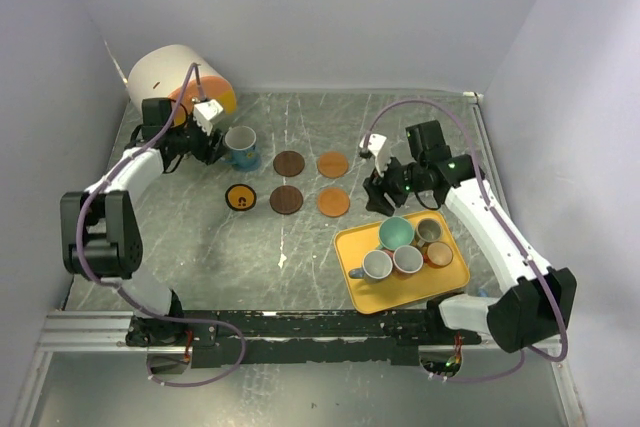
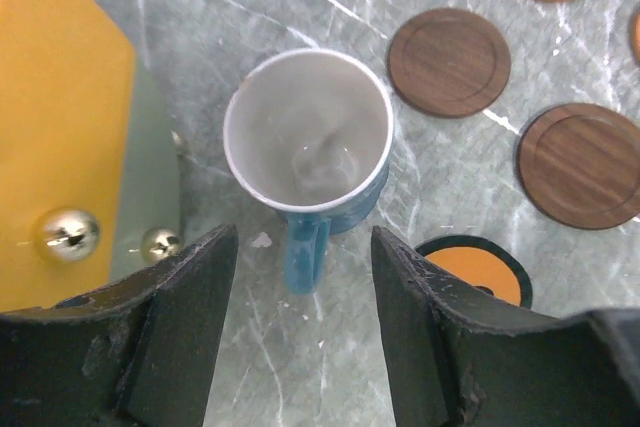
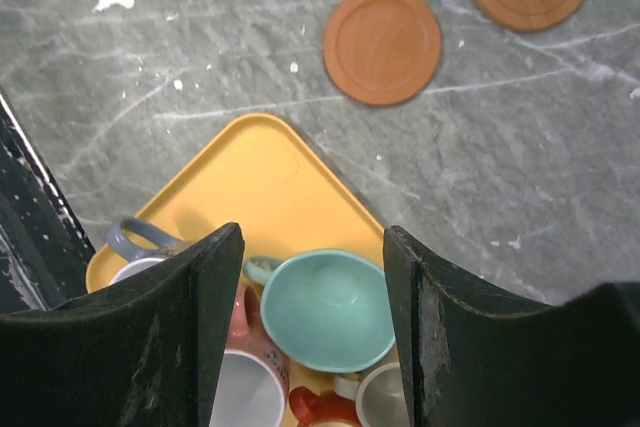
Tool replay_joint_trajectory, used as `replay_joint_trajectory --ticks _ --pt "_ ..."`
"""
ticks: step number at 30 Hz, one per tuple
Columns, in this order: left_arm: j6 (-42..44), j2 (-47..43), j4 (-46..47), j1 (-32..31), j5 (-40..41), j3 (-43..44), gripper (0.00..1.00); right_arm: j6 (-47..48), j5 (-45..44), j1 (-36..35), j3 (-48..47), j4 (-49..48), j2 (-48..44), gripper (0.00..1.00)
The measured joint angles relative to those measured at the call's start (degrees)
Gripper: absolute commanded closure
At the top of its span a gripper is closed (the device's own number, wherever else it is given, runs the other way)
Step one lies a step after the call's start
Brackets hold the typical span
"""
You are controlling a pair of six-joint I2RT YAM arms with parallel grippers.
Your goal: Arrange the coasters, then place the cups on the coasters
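The teal cup's far rim (image 1: 403, 219) (image 3: 383, 283) is below my right gripper and clear of other cups, so my right gripper should next move down onto it, shifting to the right in the top view.
A blue cup (image 1: 241, 146) (image 2: 308, 132) stands upright at the back left. Its handle (image 2: 305, 252) points between the tips of my open left gripper (image 1: 220, 149) (image 2: 300, 282) and touches neither finger. Two dark brown coasters (image 1: 289, 163) (image 1: 286, 199), two orange ones (image 1: 332, 164) (image 1: 334, 202) and a yellow-orange one with a dark ring (image 1: 240, 198) lie in two rows. My right gripper (image 1: 385, 197) (image 3: 312, 277) hangs open above the teal cup (image 1: 396, 233) (image 3: 330, 309). That cup stands on the yellow tray (image 1: 400, 292) with the olive-brown (image 1: 429, 230), grey (image 1: 377, 265), reddish (image 1: 407, 260) and orange (image 1: 438, 253) cups.
A big white-and-orange cylinder (image 1: 175, 77) lies at the back left, right behind my left wrist. The yellow tray (image 3: 250, 177) sits near the front right. Grey walls close the table on three sides.
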State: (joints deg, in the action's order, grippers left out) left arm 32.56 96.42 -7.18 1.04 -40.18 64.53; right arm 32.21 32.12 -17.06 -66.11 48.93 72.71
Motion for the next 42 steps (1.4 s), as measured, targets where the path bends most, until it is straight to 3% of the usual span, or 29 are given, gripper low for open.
replay_joint_trajectory --ticks 9,16,25,42 --pt "-3.10 -14.21 -0.33 0.00 4.24 -5.18 0.19 -1.62 -15.10 -1.66 4.96 0.74 -1.77 0.46" --pt "-4.57 -20.72 -2.56 0.00 5.03 -8.39 0.17 5.97 -22.73 1.70 5.14 3.76 2.14 0.46" --pt "-4.55 -23.87 -3.61 0.00 4.98 -10.40 0.17 12.68 -24.30 1.84 4.28 6.47 10.75 0.49" --pt "-4.50 -23.89 -4.26 0.00 4.76 -10.73 0.17 13.66 -22.18 1.84 5.84 2.80 15.69 0.66"
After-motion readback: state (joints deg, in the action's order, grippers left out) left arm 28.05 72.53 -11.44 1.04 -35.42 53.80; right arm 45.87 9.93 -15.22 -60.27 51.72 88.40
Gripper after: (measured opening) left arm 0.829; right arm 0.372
